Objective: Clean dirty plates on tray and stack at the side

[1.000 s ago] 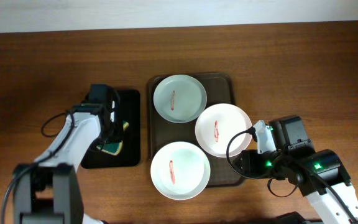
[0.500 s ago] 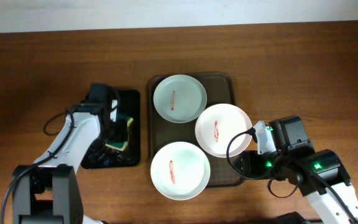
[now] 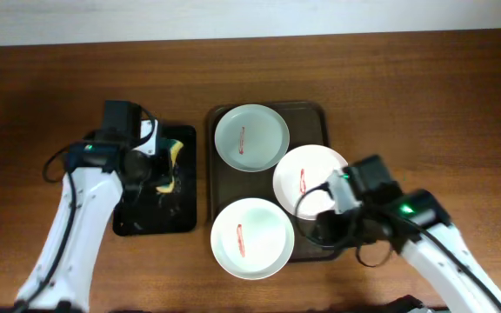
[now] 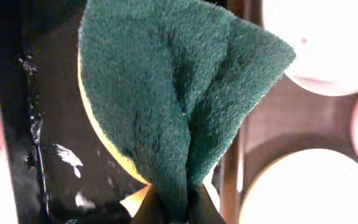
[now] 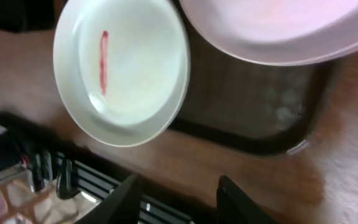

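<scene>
The front plate is still marked with red, so my left gripper will next carry the sponge across it, then return to lower and release the sponge in the black tray point(image 3: 162, 207) point(image 4: 70, 127).
Three white plates, each with a red smear, lie on the dark-brown tray point(image 3: 310, 116): a back one point(image 3: 250, 137), a right one point(image 3: 313, 181) and a front one point(image 3: 252, 237). My left gripper point(image 3: 153, 168) is shut on a green and yellow sponge point(image 3: 170, 170) and holds it above the black tray. In the left wrist view the folded sponge point(image 4: 179, 93) fills the frame above my fingers point(image 4: 173, 210). My right gripper point(image 3: 318, 231) is open and empty over the tray's front right corner. The right wrist view shows the gripper point(image 5: 182, 199), the front plate point(image 5: 123, 68) and the right plate point(image 5: 278, 25).
A smaller glossy black tray point(image 3: 150, 219), wet with droplets, lies left of the brown tray; it also shows in the left wrist view point(image 4: 42, 124). Bare wooden table point(image 3: 433, 96) surrounds both trays. The brown tray's rim point(image 5: 253, 140) lies just ahead of my right fingers.
My left gripper has lifted the sponge off the black tray and the arm has straightened. My right arm has moved left toward the tray's front right corner.
</scene>
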Tool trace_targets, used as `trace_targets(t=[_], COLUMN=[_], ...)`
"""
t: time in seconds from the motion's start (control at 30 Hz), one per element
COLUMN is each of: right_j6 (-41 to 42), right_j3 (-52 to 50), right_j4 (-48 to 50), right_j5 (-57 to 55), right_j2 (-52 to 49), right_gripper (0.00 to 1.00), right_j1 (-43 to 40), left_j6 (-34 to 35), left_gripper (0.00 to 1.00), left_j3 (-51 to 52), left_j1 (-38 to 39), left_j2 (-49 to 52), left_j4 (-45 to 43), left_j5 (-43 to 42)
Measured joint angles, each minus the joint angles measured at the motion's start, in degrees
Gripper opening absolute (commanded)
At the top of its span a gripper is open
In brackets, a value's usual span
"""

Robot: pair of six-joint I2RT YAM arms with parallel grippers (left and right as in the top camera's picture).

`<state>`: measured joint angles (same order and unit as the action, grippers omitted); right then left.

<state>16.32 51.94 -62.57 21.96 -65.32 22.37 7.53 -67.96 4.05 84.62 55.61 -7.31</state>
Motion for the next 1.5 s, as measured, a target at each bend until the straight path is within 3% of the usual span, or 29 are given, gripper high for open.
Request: trace_targets(t=[0.17, 0.2, 0.27, 0.3, 0.47, 0.57, 0.7, 0.83, 0.97, 1.13, 1.27, 1.33, 1.4, 1.5], right_j6=[4.5, 4.6, 5.2, 5.0, 9.7, 10.4, 10.5, 10.5, 10.5, 10.5, 11.0, 11.2, 11.3, 11.1], right_j3=[0.0, -0.1, -0.2, -0.2, 1.3, 2.8, 3.0, 3.0, 3.0, 3.0, 3.3, 3.6, 3.8, 3.9], right_j4=[11.0, 14.1, 20.8, 22.4, 27.3, 27.3, 27.1, 27.1, 26.6, 25.8, 25.6, 25.6, 25.6, 25.0], right_j5=[-3.2, -3.3, -4.0, -4.0, -12.9, -15.0, -15.1, -15.1, -15.4, -15.7, -13.2, -12.8, -13.1, -14.7], right_j2=[-23.4, -26.0, -31.3, -32.0, -32.0, -32.0, -32.0, -32.0, -32.2, -32.5, -32.5, -32.5, -32.5, -32.5], right_gripper=[0.36, 0.31, 0.09, 0.04, 0.04, 0.04, 0.04, 0.04, 0.04, 0.04, 0.04, 0.04, 0.04, 0.04], right_j1=[7.8, 8.5, 9.0, 9.0, 7.1, 6.6, 6.5, 6.5, 6.5, 6.5, 6.7, 6.7, 6.7, 6.1], left_j6=[0.0, 0.0, 0.0, 0.0, 0.0, 1.5, 11.4, 22.8, 27.7, 31.2, 31.0, 30.8, 30.6, 30.7], left_gripper=[0.0, 0.0, 0.0, 0.0, 0.0, 0.0, 0.0, 0.0, 0.0, 0.0, 0.0, 0.0, 0.0, 0.0], left_j3=[-0.1, -0.2, -0.2, -0.2, -0.2, 0.4, 10.2, 19.9, 20.1, 18.4, 10.9, 9.3, 9.2, 9.7], left_j1=[0.0, 0.0, 0.0, 0.0, 0.4, 4.8, 12.0, 23.5, 27.9, 29.3, 26.9, 27.0, 26.9, 26.3], left_j2=[-12.0, -12.1, -12.1, -12.1, -12.1, -12.1, -10.9, 0.7, 11.8, 13.9, 15.3, 15.8, 16.0, 16.9], left_j4=[7.6, 9.3, 10.0, 10.0, 9.9, 8.2, -5.9, -24.3, -30.4, -28.8, -13.1, -12.1, -14.8, -27.0], left_j5=[-3.9, -4.2, -5.4, -7.0, -10.6, -11.1, -12.2, -15.2, -17.6, -14.4, 5.5, 10.4, 11.4, 0.2])
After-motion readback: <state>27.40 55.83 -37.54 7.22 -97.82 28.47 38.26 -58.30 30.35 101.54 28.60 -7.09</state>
